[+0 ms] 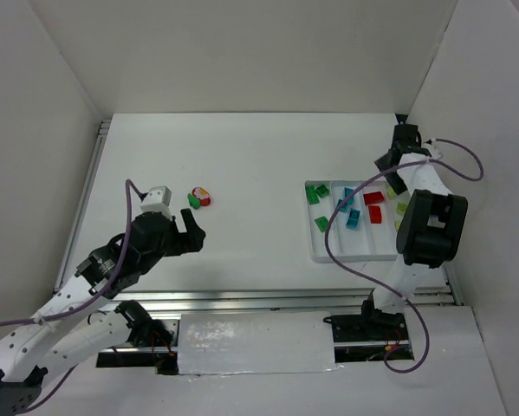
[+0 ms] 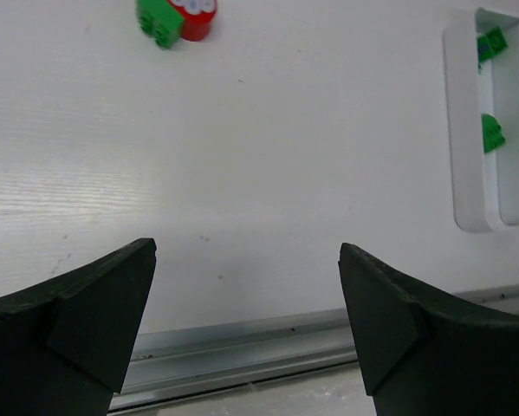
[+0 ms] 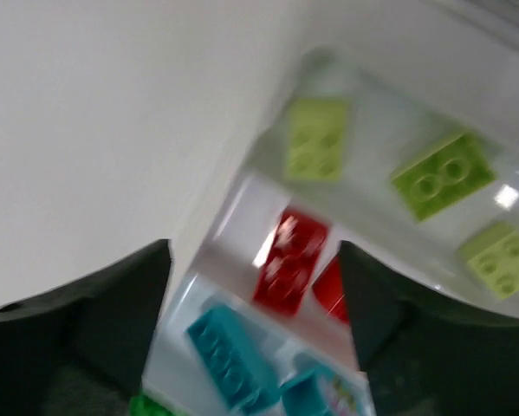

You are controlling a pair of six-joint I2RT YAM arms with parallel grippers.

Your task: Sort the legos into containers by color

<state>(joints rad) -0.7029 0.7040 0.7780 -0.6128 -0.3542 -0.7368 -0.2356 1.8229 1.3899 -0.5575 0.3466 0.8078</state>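
Note:
My left gripper needs to move outward and down next, with its fingers on both sides of the green and red bricks, because they touch and the pair is farther outward and lower than it.
Two loose legos, a green brick (image 1: 192, 200) and a red one (image 1: 204, 198), lie touching on the table left of centre; the left wrist view has the green one (image 2: 159, 22) and the red one (image 2: 198, 22) far ahead. My left gripper (image 1: 192, 230) (image 2: 246, 260) hovers short of them, open and empty. The white tray (image 1: 333, 253) holds green (image 1: 313, 195), teal (image 1: 354, 218), red (image 1: 376, 215) and pale yellow-green (image 1: 402, 208) bricks in separate containers. My right gripper (image 1: 389, 173) (image 3: 255, 277) hangs open over the tray's far end, above a red brick (image 3: 289, 260). That view is blurred.
White walls enclose the table at the back and on both sides. An aluminium rail (image 2: 242, 351) runs along the near edge just under my left gripper. The right arm's purple cable (image 1: 346, 251) loops over the tray's near part.

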